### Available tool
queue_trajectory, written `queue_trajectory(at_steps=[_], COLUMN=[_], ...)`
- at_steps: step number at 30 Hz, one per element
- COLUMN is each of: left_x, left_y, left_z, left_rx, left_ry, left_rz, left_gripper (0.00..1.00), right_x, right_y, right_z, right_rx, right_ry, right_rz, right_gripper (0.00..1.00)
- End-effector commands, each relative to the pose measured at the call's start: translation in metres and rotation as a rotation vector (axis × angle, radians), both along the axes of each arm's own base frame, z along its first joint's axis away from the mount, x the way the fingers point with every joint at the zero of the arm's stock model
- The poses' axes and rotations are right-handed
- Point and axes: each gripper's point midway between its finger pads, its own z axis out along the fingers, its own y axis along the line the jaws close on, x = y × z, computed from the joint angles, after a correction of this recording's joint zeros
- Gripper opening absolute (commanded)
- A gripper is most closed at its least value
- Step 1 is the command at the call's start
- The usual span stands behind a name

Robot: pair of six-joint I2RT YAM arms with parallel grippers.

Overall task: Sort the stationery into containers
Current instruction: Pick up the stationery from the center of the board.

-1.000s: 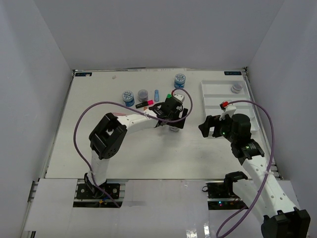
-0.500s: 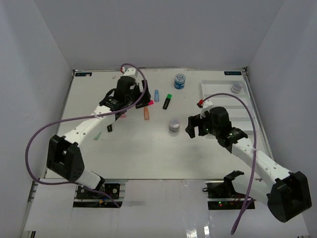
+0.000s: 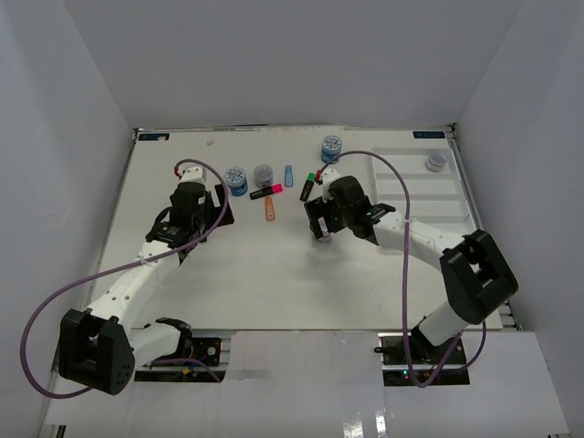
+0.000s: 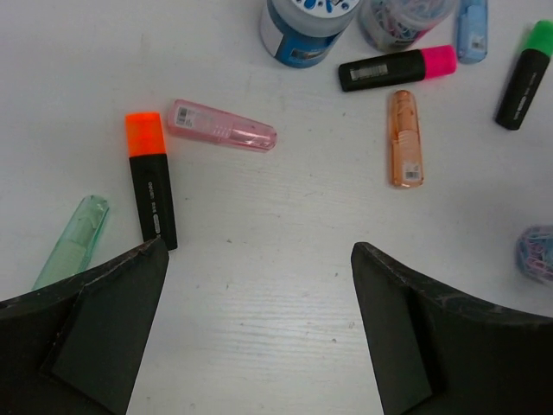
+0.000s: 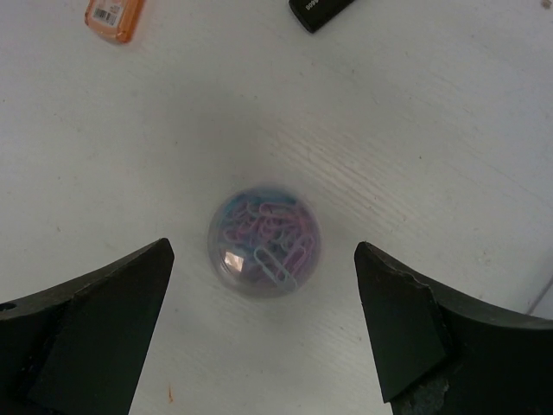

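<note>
The clear round jar of paper clips is still standing below the open fingers of my right gripper. Next, my right gripper will move down until its fingers are on either side of the jar, then close.
My right gripper (image 3: 319, 221) (image 5: 263, 259) is open and hangs over a clear round jar of paper clips (image 5: 266, 245), which stands below its jaws, untouched. My left gripper (image 3: 206, 204) (image 4: 259, 259) is open and empty above bare table. Ahead of it lie an orange-capped black highlighter (image 4: 149, 177), a pastel pink one (image 4: 222, 124), a pastel green one (image 4: 72, 241), a pastel orange one (image 4: 405, 149), a pink-capped one (image 4: 397, 67) and a green-capped one (image 4: 523, 74). The white tray (image 3: 411, 187) at the right holds a grey-lidded jar (image 3: 437, 161).
A blue-patterned jar (image 3: 236, 180), a grey-lidded jar (image 3: 264, 173) and a blue highlighter (image 3: 288, 174) stand at the back centre. Another blue-patterned jar (image 3: 330, 149) stands near the back edge. White walls enclose the table.
My left gripper has drawn back to the left and nearer, towards the orange-capped, pink and green highlighters. My right gripper has moved left and now sits over the paper-clip jar.
</note>
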Motion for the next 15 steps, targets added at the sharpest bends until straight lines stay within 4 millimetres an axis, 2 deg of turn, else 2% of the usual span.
queue_trajectory(at_steps=[1, 3, 9, 15], left_x=[0.003, 0.004, 0.003, 0.003], left_y=[0.011, 0.013, 0.012, 0.010], left_z=[0.006, 0.006, -0.001, 0.000], left_rx=[0.033, 0.037, 0.045, 0.038], left_ry=[-0.046, -0.049, -0.020, -0.024], left_rz=[0.034, 0.045, 0.036, 0.031], left_gripper=[0.98, 0.98, 0.98, 0.98], right_x=[0.022, 0.023, 0.022, 0.016], right_y=[0.020, 0.024, 0.027, 0.020], right_z=[0.009, -0.004, -0.023, -0.022], right_rx=[-0.004, -0.019, -0.034, -0.051], right_ry=[-0.049, -0.025, 0.027, 0.038], right_rz=[-0.016, -0.015, -0.039, -0.053], right_gripper=[0.92, 0.93, 1.00, 0.68])
